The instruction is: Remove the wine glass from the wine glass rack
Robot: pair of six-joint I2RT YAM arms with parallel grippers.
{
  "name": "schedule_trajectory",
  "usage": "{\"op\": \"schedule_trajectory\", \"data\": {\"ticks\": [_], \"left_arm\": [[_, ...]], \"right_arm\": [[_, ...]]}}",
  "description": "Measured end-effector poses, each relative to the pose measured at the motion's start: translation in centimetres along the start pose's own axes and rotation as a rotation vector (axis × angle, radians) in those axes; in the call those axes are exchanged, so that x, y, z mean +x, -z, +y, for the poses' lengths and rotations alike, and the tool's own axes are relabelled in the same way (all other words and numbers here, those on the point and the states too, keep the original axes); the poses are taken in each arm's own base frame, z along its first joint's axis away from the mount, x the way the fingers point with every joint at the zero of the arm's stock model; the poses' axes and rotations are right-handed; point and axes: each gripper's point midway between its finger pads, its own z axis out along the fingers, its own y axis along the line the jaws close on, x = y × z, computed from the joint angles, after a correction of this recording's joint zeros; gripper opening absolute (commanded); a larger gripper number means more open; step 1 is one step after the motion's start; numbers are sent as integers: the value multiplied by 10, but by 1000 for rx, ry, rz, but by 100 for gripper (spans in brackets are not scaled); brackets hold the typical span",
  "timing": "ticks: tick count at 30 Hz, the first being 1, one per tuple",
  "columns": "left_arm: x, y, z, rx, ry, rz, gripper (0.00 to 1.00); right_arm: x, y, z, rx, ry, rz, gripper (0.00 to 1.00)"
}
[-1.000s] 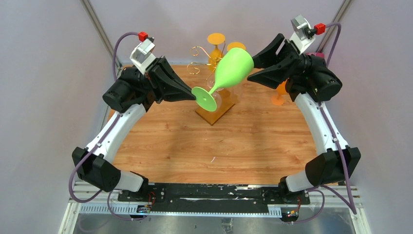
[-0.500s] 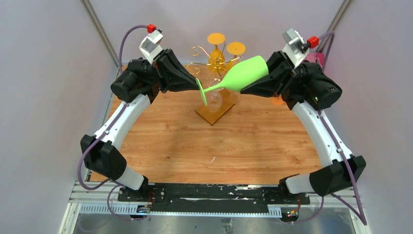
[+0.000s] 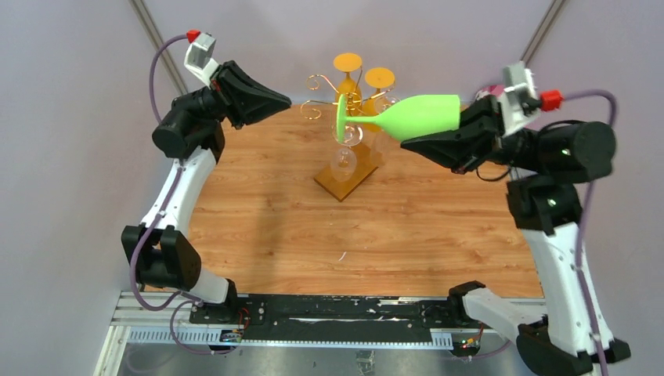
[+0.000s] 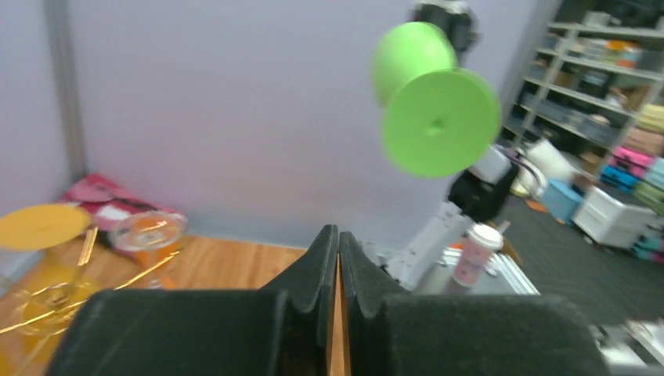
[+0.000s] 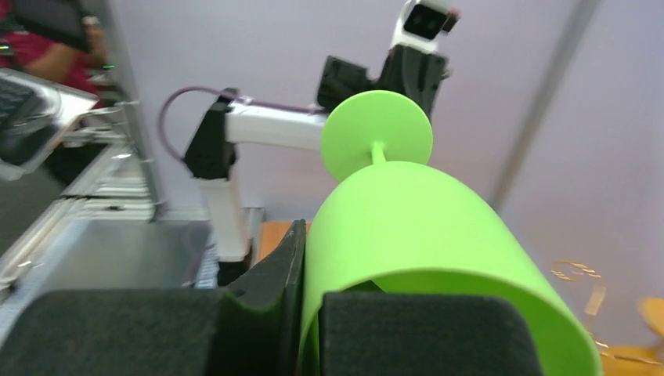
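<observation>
I need to tip my right gripper downward next and lower the green wine glass foot-first to release it, as the bare tabletop beside the rack is below the gripper.
The green wine glass lies level in the air, its foot toward the wine glass rack. That rack is a gold wire stand on an amber wooden base at the back middle of the table. My right gripper is shut on the bowl's wall, with one finger inside the rim and one outside. The right wrist view shows the bowl pinched in the right gripper. My left gripper is shut and empty, left of the rack and apart from the glass. The left wrist view shows the left gripper below the glass foot.
Two orange glasses hang foot-up on the rack and a clear glass hangs lower down. The orange foot and the clear glass also show at the lower left of the left wrist view. Metal frame posts stand at the back corners.
My right gripper closed on the bowl and swung the glass level, moving right. My left gripper let go of the foot and drew back to the left.
</observation>
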Motion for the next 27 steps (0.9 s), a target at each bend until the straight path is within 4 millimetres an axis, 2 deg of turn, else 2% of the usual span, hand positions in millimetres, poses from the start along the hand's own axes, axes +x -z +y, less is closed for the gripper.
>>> {"op": "schedule_trajectory", "data": {"ticks": [3, 6, 8, 10, 11, 13, 14, 16, 18, 20, 22, 23, 25, 27], "left_arm": [[-12, 13, 35, -118, 67, -77, 0], [-12, 22, 86, -272, 183, -141, 0], [-1, 33, 123, -414, 265, -163, 0], [9, 48, 166, -634, 305, -180, 0], [13, 57, 186, -772, 307, -177, 0], [16, 68, 210, -1021, 261, -133, 0], [17, 68, 211, -1104, 233, -95, 0], [23, 74, 204, -1242, 182, -20, 0], [31, 90, 197, -1379, 140, 38, 0], [44, 119, 191, -1531, 114, 110, 0], [61, 144, 188, -1638, 115, 184, 0], [71, 154, 187, -1679, 123, 220, 0], [90, 169, 186, -1733, 144, 286, 0], [108, 178, 183, -1764, 161, 349, 0]], "right_arm": [[-26, 11, -2, 201, 93, -21, 0], [-50, 32, -17, 456, 155, -31, 0], [-61, 57, -42, 688, 174, -22, 0], [-54, 86, -74, 917, 150, 31, 0], [-45, 101, -92, 1029, 127, 74, 0], [-15, 131, -124, 1218, 70, 189, 0], [10, 148, -141, 1314, 27, 277, 0], [55, 170, -160, 1421, -49, 431, 0], [106, 186, -173, 1466, -136, 587, 0], [162, 200, -175, 1477, -233, 749, 0], [212, 216, -166, 1481, -319, 898, 0], [230, 224, -161, 1484, -351, 961, 0], [254, 236, -152, 1490, -401, 1044, 0], [266, 244, -148, 1500, -433, 1079, 0]]}}
